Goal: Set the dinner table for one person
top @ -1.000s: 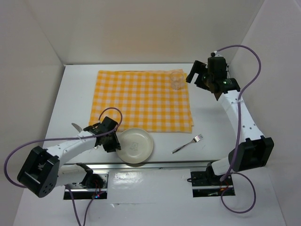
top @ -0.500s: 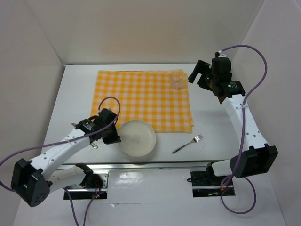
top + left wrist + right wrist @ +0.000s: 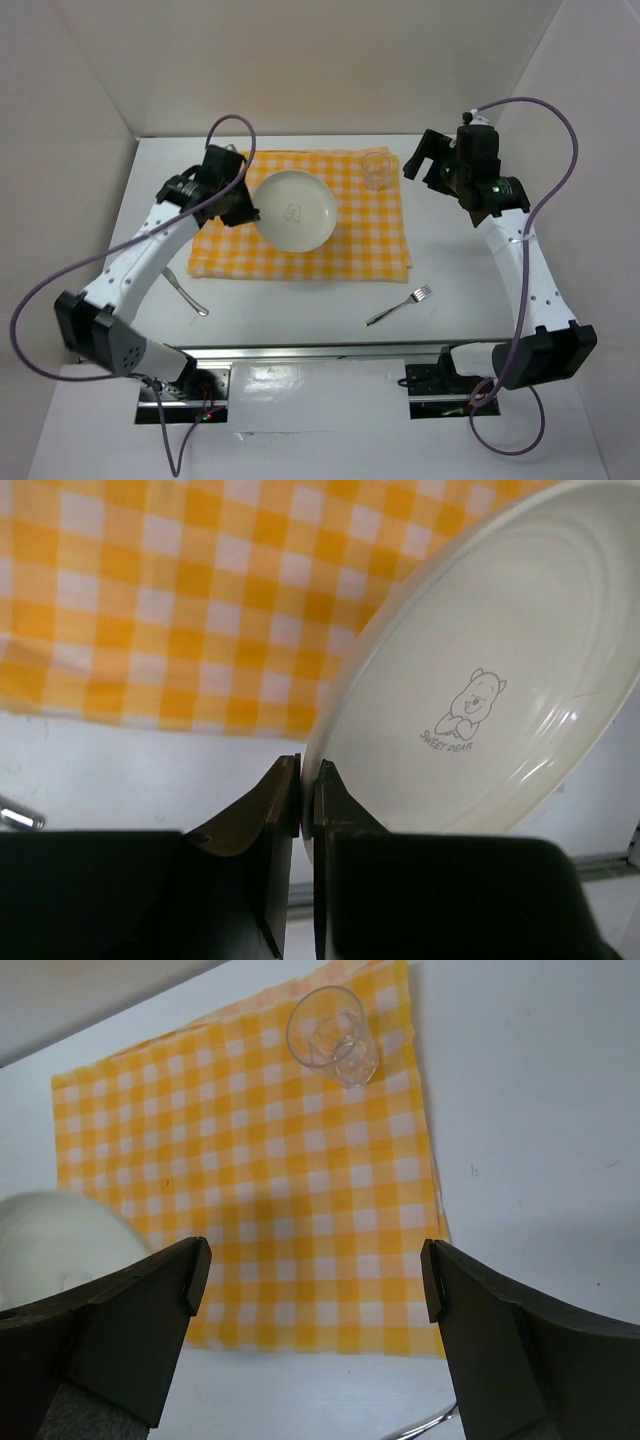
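I will bring the plate [image 3: 294,208] down and outward with my left gripper next, clear of the glass, and release the plate's rim, because the middle of the checked cloth is lower and farther outward than the plate.
My left gripper [image 3: 247,207] is shut on the left rim of a white plate [image 3: 294,208]. It holds the plate tilted over the yellow-and-white checked cloth [image 3: 370,240]. In the left wrist view the jaws [image 3: 308,780] pinch the rim, and the plate [image 3: 500,640] shows a small bear print. A clear glass [image 3: 377,169] stands on the cloth's far right corner. My right gripper [image 3: 425,160] hovers open just right of the glass [image 3: 332,1034], with nothing between its fingers [image 3: 315,1280]. A fork [image 3: 400,304] and a spoon [image 3: 185,293] lie on the white dinner table [image 3: 470,290].
The fork lies right of centre near the front metal rail [image 3: 320,350], and the spoon lies left of it, under my left arm. White walls close in the table on three sides. The cloth [image 3: 280,1190] covers the middle back.
My left arm has carried the plate from the table's front edge back over the cloth, uncovering the spoon. The right gripper has shifted slightly right and stays open.
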{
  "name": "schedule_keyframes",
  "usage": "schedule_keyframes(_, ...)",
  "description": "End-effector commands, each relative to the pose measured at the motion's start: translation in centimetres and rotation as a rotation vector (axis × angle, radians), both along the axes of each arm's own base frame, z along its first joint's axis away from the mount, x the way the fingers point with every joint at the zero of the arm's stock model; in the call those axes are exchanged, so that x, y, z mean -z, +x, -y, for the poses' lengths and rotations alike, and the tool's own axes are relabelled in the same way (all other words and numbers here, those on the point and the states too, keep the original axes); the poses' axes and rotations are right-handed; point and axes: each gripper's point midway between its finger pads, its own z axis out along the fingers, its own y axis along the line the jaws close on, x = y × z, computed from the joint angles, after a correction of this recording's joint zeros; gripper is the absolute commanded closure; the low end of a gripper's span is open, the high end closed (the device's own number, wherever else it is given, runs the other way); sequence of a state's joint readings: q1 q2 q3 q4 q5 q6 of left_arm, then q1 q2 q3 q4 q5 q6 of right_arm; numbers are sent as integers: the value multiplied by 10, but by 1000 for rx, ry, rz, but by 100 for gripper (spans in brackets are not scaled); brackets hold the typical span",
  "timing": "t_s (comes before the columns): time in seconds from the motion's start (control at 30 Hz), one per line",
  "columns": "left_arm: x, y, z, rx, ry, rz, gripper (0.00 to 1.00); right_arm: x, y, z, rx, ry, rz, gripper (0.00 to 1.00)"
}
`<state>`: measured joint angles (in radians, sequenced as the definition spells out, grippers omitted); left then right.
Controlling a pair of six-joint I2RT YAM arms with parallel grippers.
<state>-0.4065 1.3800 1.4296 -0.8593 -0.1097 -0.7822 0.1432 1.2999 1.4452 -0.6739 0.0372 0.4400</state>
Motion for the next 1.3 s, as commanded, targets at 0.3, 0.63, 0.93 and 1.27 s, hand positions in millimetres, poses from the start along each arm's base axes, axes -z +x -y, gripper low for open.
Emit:
schedule_keyframes(0.3, 69, 158, 8, -23, -46, -3, 100, -22, -36, 9, 4, 6, 9, 0)
schedule_keyframes(0.63, 148, 184, 14, -47, -116, -120, 100, -13, -42, 4, 0, 38, -15, 0)
schedule_keyframes(0.93, 185, 169, 7, -91, 33, -241, 37, -9, -39, -8, -45, 87, -13, 0)
schedule_keyframes(1.27, 107, 142, -12, -123, 89, -159, 10, -21, -42, -10, -47, 112, 22, 0)
